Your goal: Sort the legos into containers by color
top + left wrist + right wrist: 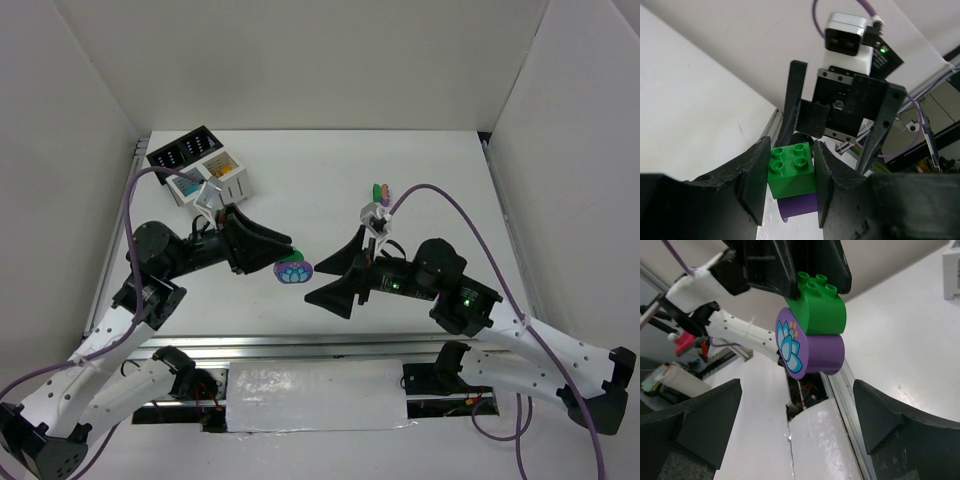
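Note:
The black container pair's near section sits to the gripper's left in the top view, so next my left gripper will swing outward over it to release the green lego.
My left gripper (284,258) is shut on a green lego (791,170), held above the table with its studs facing up in the left wrist view. A purple round-sided lego (812,352) with a blue flower print is stuck under it. My right gripper (314,282) stands wide open just right of this stack, touching nothing; the stack hangs ahead of its fingers (705,420). A green and a pink lego (380,190) stand at the table's middle back. The containers (200,165), a black pair and a white pair, sit at the back left with coloured pieces inside.
White walls close in the table on three sides. A metal rail and a white padded strip (315,395) run along the near edge between the arm bases. Purple cables loop over both arms.

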Tool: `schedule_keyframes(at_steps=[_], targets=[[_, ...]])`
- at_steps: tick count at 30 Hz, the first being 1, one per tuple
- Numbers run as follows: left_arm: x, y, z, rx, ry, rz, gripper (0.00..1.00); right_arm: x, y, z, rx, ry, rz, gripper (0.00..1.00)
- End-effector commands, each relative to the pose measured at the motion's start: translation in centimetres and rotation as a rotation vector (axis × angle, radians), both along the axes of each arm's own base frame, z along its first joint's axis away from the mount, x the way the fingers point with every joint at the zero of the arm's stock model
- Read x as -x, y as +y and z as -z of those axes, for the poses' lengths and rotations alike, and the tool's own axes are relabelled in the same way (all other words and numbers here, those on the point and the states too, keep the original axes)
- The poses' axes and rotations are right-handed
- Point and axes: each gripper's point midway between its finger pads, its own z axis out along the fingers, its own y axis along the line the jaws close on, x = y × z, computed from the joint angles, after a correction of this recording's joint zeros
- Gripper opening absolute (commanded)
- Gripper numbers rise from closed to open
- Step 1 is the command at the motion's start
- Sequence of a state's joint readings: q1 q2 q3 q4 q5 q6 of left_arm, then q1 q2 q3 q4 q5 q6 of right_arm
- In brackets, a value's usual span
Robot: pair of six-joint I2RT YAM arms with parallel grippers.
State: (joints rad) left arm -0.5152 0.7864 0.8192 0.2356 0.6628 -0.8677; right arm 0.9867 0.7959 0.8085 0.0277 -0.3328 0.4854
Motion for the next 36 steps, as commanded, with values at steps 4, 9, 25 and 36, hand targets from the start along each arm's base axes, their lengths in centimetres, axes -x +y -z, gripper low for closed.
schedule_keyframes(at_steps=[4,9,25,36], targets=[[3.2,0.1,-3.0,0.106,-0.181,0.129,0.0,1.5,1.1,-4.8,-0.152,-0.017,-0.118,0.97],[3.4,0.2,-2.7,0.111,-0.188,0.133,0.0,0.9,2.5,-5.6,-0.164,0.026,-0.139,0.7],[2.0,0.2,-2.2,0.048,-0.163,0.066,0.0,0.4,2.5,-4.4,-0.106,-0.012,-0.13,0.0],[-6.4,3.6,-2.0,-0.117,-0.032,-0.427,0.0,0.0,3.2,0.6,0.03,0.031,-0.138,0.0]])
